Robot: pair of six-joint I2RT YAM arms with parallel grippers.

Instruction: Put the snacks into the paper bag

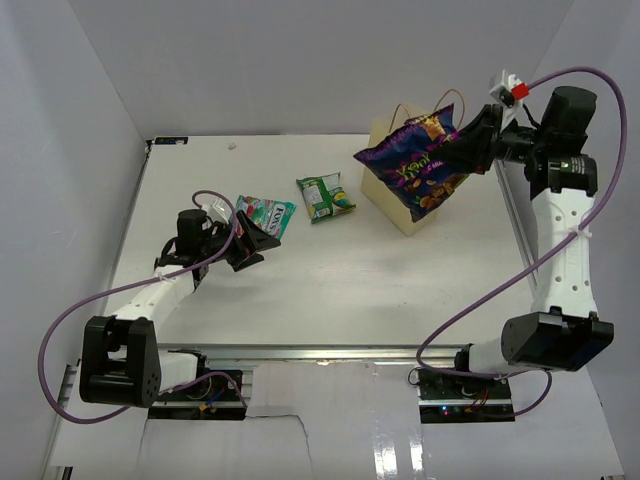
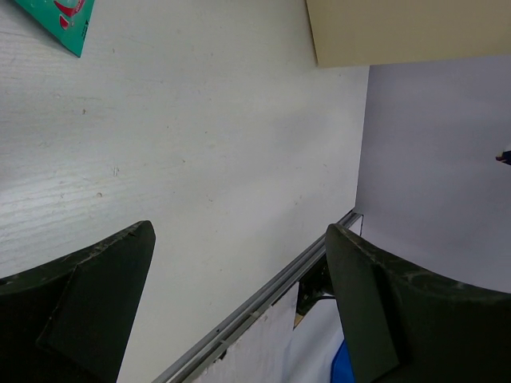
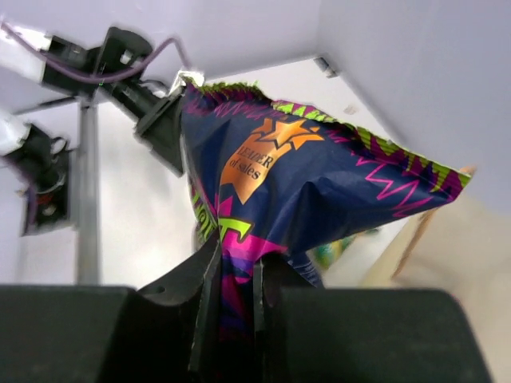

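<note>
The purple bag still hangs in front of the paper bag's handles. My right gripper next needs to rise outward over the paper bag's open top [image 1: 410, 116], then lower to release.
My right gripper [image 1: 470, 150] is shut on one end of the big purple snack bag [image 1: 415, 160] and holds it in the air in front of the beige paper bag [image 1: 385, 190], which stands at the back right with two thin handles. In the right wrist view the purple bag [image 3: 303, 183] hangs pinched between my fingers [image 3: 200, 295]. A teal pouch [image 1: 265, 213] and a green pouch [image 1: 325, 196] lie on the table left of the paper bag. My left gripper [image 1: 252, 242] is open and empty, just below the teal pouch [image 2: 60, 20].
The white table [image 1: 330, 290] has a metal rail along its near edge [image 1: 330, 352] and grey walls on the left, back and right. The paper bag's side [image 2: 399, 28] shows at the top of the left wrist view.
</note>
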